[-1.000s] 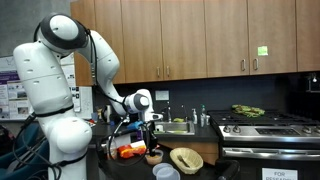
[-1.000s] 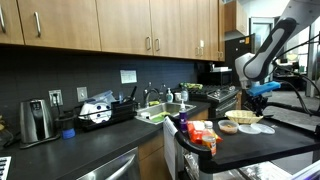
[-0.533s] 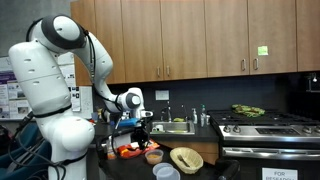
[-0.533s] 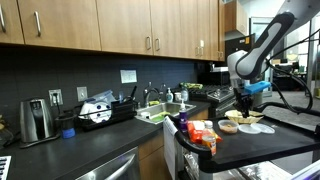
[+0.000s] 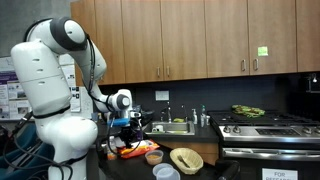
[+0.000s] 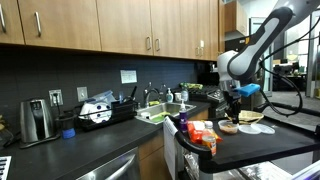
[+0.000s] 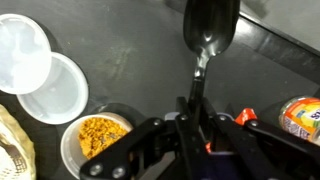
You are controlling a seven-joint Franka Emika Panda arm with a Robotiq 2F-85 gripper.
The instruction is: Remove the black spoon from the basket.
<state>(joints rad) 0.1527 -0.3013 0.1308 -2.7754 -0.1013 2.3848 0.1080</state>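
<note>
My gripper is going to move away from the bowl of orange-yellow food next and go down to the dark counter, because the part of the counter beneath the spoon is free of dishes.
My gripper (image 7: pixel 197 120) is shut on the handle of the black spoon (image 7: pixel 210 35), whose bowl points away from me above the dark counter in the wrist view. In an exterior view the gripper (image 5: pixel 127 124) hangs above the counter, well to the side of the tan woven basket (image 5: pixel 186 158). In the other exterior view the gripper (image 6: pixel 235 100) sits above the counter near the basket (image 6: pixel 250 119). The basket's edge shows at the lower left of the wrist view (image 7: pixel 12 160). The spoon is clear of the basket.
A small bowl of orange-yellow food (image 7: pixel 95 138) lies just below and left of the gripper. Two pale round dishes (image 7: pixel 35 70) lie on the counter nearby. A bottle with an orange label (image 5: pixel 130 150) and a red-orange packet (image 7: pixel 300 115) lie close by. A sink (image 5: pixel 175 126) and stove (image 5: pixel 265 125) stand behind.
The arm has swung away from the basket with the black spoon in its jaws, moving across the counter toward the robot base.
</note>
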